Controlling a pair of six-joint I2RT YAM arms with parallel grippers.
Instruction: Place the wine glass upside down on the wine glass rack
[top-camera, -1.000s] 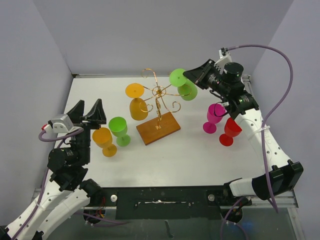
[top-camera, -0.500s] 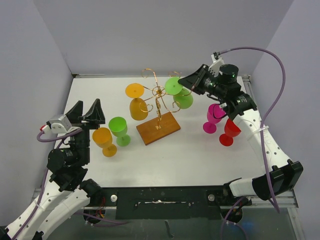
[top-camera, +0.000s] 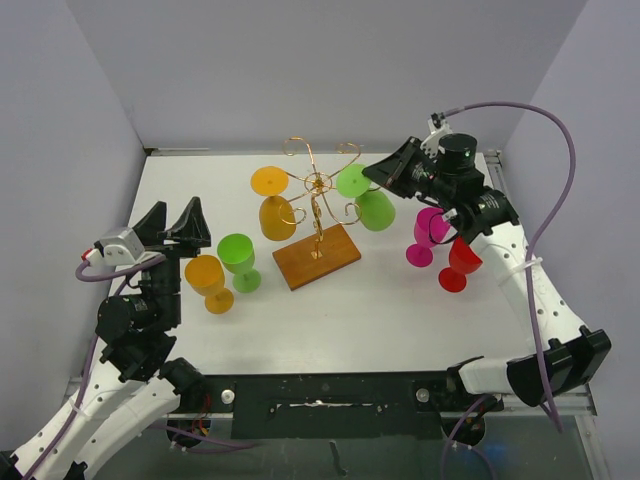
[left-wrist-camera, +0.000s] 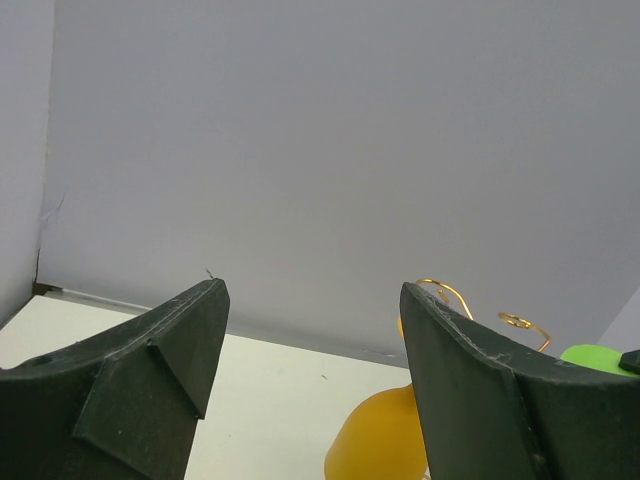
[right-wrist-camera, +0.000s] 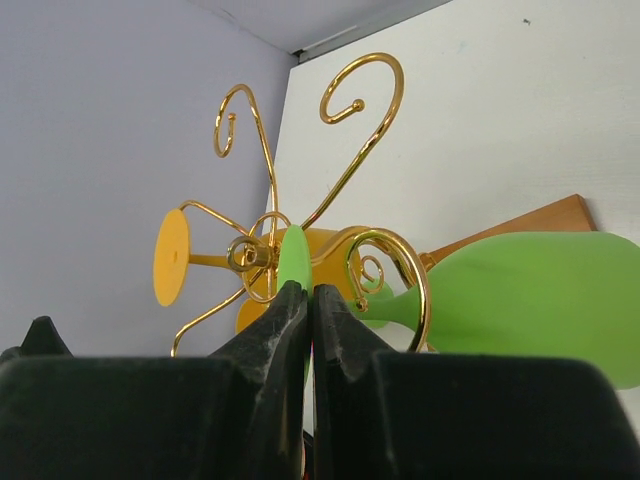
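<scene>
Next, my right gripper should move the green wine glass's foot (right-wrist-camera: 294, 258) outward and right in the top view, toward the gold curl's bend, and release it, as it sits close by the middle of the rack.
The wine glass rack (top-camera: 318, 190) is a gold wire stand on a brown wooden base (top-camera: 317, 256) at the table's middle. My right gripper (top-camera: 385, 172) is shut on the foot disc of a green wine glass (top-camera: 374, 208), which hangs bowl-down at the rack's right side. In the right wrist view the fingertips pinch the green foot (right-wrist-camera: 294, 258), and the stem lies near a gold curl (right-wrist-camera: 405, 285) with the bowl (right-wrist-camera: 530, 300) beyond. An orange glass (top-camera: 276, 215) hangs upside down on the rack's left arm. My left gripper (top-camera: 175, 225) is open and empty at the left.
An orange glass (top-camera: 207, 280) and a green glass (top-camera: 238, 258) stand upright left of the base. A magenta glass (top-camera: 428, 235) and a red glass (top-camera: 460, 262) stand at the right, under my right arm. Grey walls enclose the table.
My right gripper has carried the green glass down at the rack's right side, but its stem does not yet sit in the right curled arm. The left arm has not moved.
</scene>
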